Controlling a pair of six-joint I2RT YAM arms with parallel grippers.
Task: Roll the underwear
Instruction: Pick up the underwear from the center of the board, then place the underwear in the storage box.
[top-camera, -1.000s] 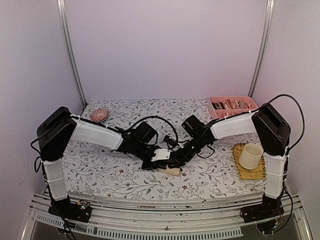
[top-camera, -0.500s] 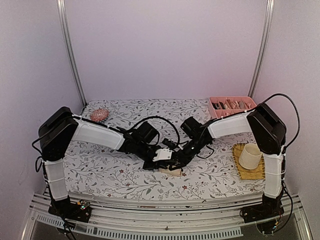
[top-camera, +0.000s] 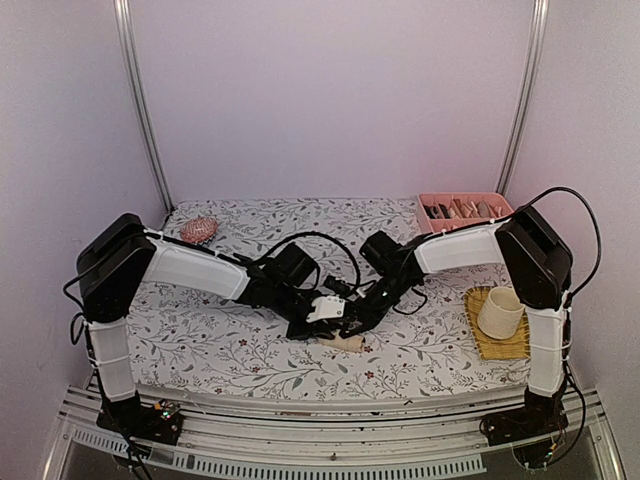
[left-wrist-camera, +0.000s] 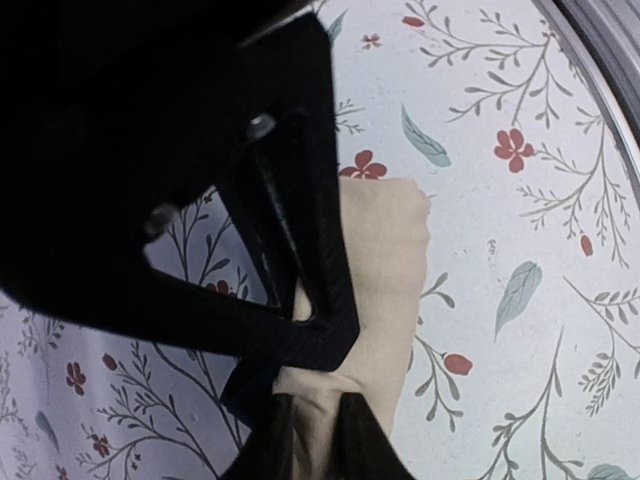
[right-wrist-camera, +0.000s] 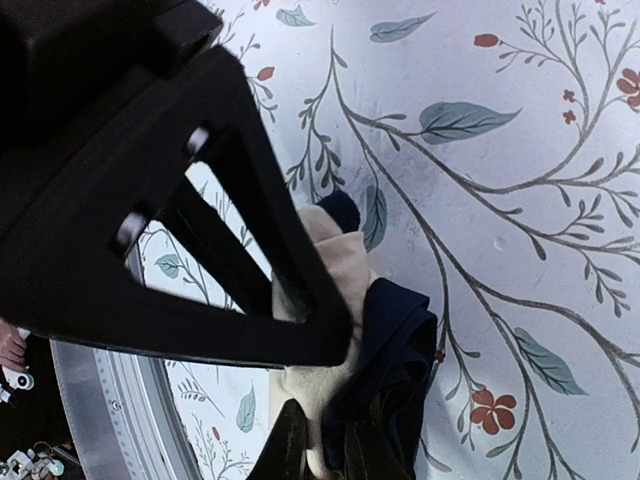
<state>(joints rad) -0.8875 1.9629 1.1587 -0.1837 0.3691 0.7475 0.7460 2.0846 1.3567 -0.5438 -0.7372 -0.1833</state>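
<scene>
The pink tray (top-camera: 437, 222) stands outward of my right gripper, with small items already in it. My right gripper needs to lift outward, then lower and release the bundle there.
The underwear is a small bundle on the flowered cloth near the front middle, between both grippers. Its beige cloth (top-camera: 347, 343) (left-wrist-camera: 385, 265) lies folded into a narrow strip. Dark navy cloth (right-wrist-camera: 395, 345) is bunched against the beige (right-wrist-camera: 335, 265) in the right wrist view. My left gripper (top-camera: 318, 322) (left-wrist-camera: 312, 432) is shut on a fold of the beige cloth at one end. My right gripper (top-camera: 352, 322) (right-wrist-camera: 325, 440) comes in from the other side, its fingers pinched on beige and navy cloth together. The two arms hide most of the bundle from above.
A reddish-pink patterned thing (top-camera: 199, 231) lies at the back left. A pink tray (top-camera: 465, 210) with small items stands at the back right. A cream cup (top-camera: 500, 312) sits on a yellow mat (top-camera: 497, 347) at the right. The table's metal front rail (right-wrist-camera: 105, 410) is close to the bundle.
My right gripper has closed from half open onto the cloth. The left jaws have eased a little but still pinch the beige fold. The bundle barely shifted.
</scene>
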